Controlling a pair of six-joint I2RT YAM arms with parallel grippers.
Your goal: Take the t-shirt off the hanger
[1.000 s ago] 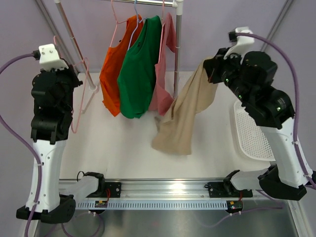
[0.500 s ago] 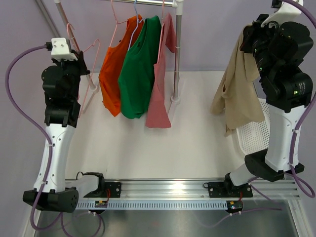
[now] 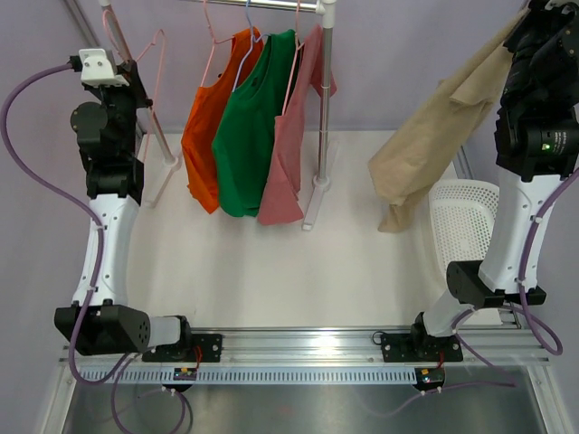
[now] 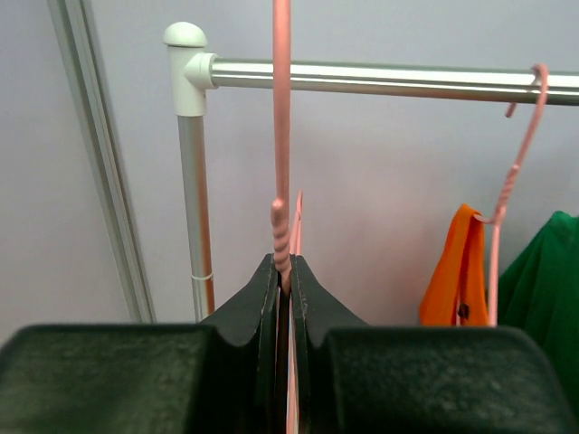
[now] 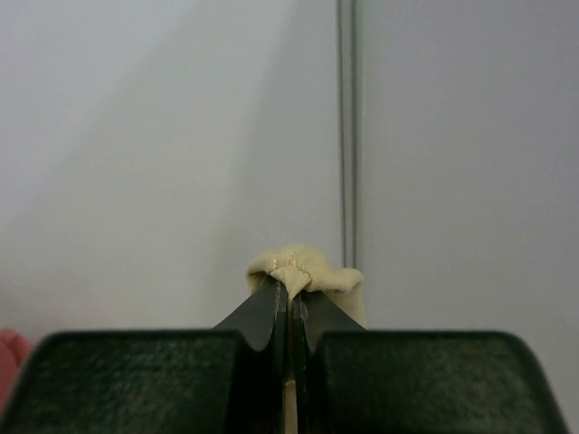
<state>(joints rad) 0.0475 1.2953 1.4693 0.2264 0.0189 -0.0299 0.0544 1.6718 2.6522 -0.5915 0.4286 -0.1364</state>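
Note:
The lower end of the beige t-shirt hangs beside the white basket [image 3: 463, 223]. My right gripper should next move away from the rack, then down and back over the basket.
My right gripper [image 5: 289, 287] is shut on a beige t-shirt [image 3: 432, 145], seen bunched at the fingertips in the right wrist view [image 5: 303, 264]. It holds the shirt high at the far right, where it hangs free above a white basket [image 3: 463, 226]. My left gripper [image 4: 283, 271] is shut on an empty pink hanger [image 4: 281, 136], raised at the far left near the rack's left post [image 4: 192, 199]. The hanger [image 3: 154, 81] also shows beside the left wrist in the top view.
A metal rail [image 4: 380, 80] carries orange [image 3: 206, 136], green [image 3: 253, 127] and pink [image 3: 291, 154] shirts on hangers. The rack's right post [image 3: 323, 99] stands at centre back. Another pink hanger hook [image 4: 520, 136] hangs on the rail.
My right arm lifted the beige shirt higher and further right, over the basket. My left arm raised the pink hanger up and back toward the rail. The pink shirt swings a little.

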